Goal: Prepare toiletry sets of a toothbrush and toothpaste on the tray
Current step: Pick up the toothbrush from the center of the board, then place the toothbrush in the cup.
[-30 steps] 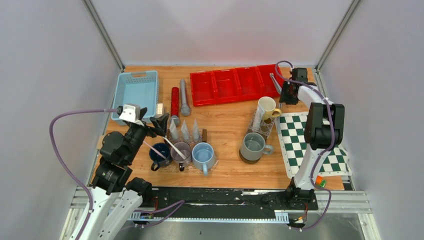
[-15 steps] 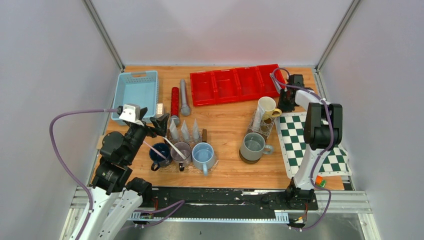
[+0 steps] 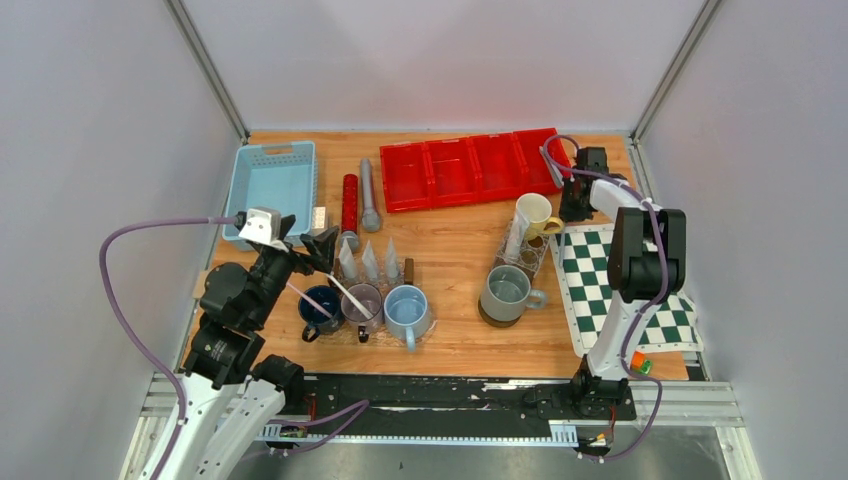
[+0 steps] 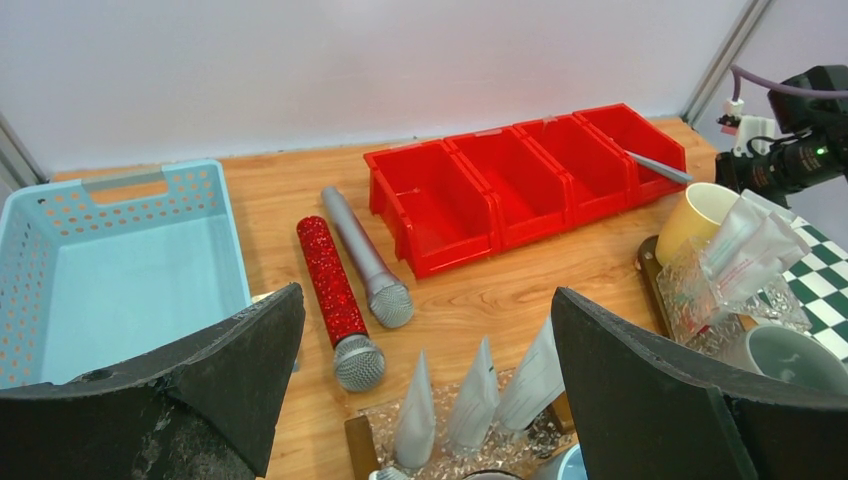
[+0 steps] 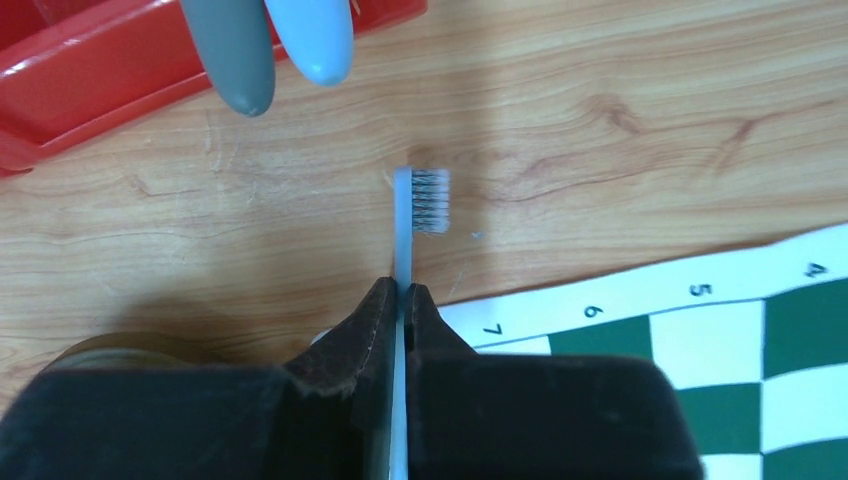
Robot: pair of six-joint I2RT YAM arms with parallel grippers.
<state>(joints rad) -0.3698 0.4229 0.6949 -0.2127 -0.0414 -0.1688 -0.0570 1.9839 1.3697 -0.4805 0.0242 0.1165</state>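
Note:
My right gripper will next lift back over the light-blue mug [image 3: 407, 303] to let go of the pale blue toothbrush, as that mug is back and to the gripper's left in the top view.
My right gripper [image 5: 402, 295] is shut on the thin shaft of a pale blue toothbrush [image 5: 424, 199]. Its bristle head hangs just above the wood, between the red tray [image 5: 90, 80] and the checkered mat [image 5: 640, 300]. From above, that gripper [image 3: 574, 207] sits off the tray's [image 3: 455, 196] right end. Two toothbrush handles, grey [image 5: 236, 60] and blue [image 5: 316, 40], stick out over the tray's edge. My left gripper [image 4: 428, 295] is open, hovering above three toothpaste tubes [image 4: 472, 400] standing in a clear holder. Other toothbrushes [image 3: 346, 291] lean in the mugs.
A light-blue basket [image 3: 272, 187] stands at the back left. A red microphone [image 4: 332, 295] and a grey one [image 4: 366, 258] lie beside it. Mugs [image 3: 406, 312] line the front, a grey mug [image 3: 505, 293] and a yellow mug [image 3: 536, 213] stand right of centre, with more tubes [image 4: 745, 250] in a holder.
My right gripper came down from over the tray's right end to the wood by the mat and closed its jaws on the toothbrush. The left arm has not moved.

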